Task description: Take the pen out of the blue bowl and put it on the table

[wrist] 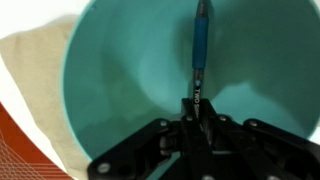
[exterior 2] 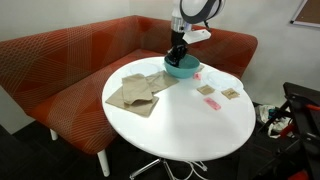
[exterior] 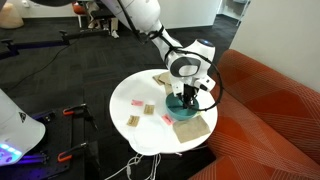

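Note:
I will next lift the pen (wrist: 200, 45) over the bowl's rim, move it back, lower it and let go, as bare white tabletop is back from my gripper, outside that rim.
The teal blue bowl (exterior: 183, 104) (exterior 2: 181, 69) stands on the round white table (exterior: 150, 137) (exterior 2: 185, 125), on the side nearest the sofa. My gripper (exterior: 187, 93) (exterior 2: 178, 56) reaches straight down into it. In the wrist view the bowl (wrist: 115, 70) fills the picture. A blue pen (wrist: 200, 45) lies against the bowl's inside and runs up from between my fingers. My gripper (wrist: 197, 106) has its fingers drawn together round the pen's lower end. The pen shows in the first exterior view, but not in the second.
Tan cloths (exterior 2: 135, 92) (exterior: 196, 126) lie on the table beside and under the bowl. Small pink and tan pieces (exterior 2: 211, 103) (exterior: 137, 104) are scattered on the tabletop. The orange-red ribbed sofa (exterior 2: 60, 60) (exterior: 270, 110) curves round the table's bowl side.

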{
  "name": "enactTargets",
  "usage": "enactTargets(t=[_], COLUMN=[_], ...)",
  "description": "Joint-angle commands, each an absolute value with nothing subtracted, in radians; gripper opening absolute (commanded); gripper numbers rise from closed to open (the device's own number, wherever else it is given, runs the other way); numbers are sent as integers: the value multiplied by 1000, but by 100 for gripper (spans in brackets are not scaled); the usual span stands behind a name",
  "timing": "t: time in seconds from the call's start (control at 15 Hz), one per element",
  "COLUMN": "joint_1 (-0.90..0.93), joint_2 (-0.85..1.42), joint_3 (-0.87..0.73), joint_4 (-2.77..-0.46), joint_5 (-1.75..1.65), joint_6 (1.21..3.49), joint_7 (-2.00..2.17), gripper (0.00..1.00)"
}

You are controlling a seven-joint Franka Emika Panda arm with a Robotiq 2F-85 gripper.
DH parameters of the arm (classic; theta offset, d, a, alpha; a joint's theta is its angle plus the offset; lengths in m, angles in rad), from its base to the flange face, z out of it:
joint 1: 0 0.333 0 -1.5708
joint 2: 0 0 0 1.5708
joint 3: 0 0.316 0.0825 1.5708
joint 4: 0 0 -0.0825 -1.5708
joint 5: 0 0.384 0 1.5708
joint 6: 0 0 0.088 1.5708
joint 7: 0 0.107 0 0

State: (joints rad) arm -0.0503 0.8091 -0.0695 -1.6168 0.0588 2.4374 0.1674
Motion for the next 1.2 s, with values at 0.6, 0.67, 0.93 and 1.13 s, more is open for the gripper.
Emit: enactTargets(t=[0.6,0.67,0.93,1.13], joint_1=[-39,-34,-24,1], joint_2=[433,395,234,139], joint_3=[-49,-44,9,45], joint_4=[-1846,-1873,-2035,-2157], joint_5=[75,72,91,99], joint_6=[2532,2519,2544,2552], joint_7=[150,146,115,93], gripper=[3,3,3,3])
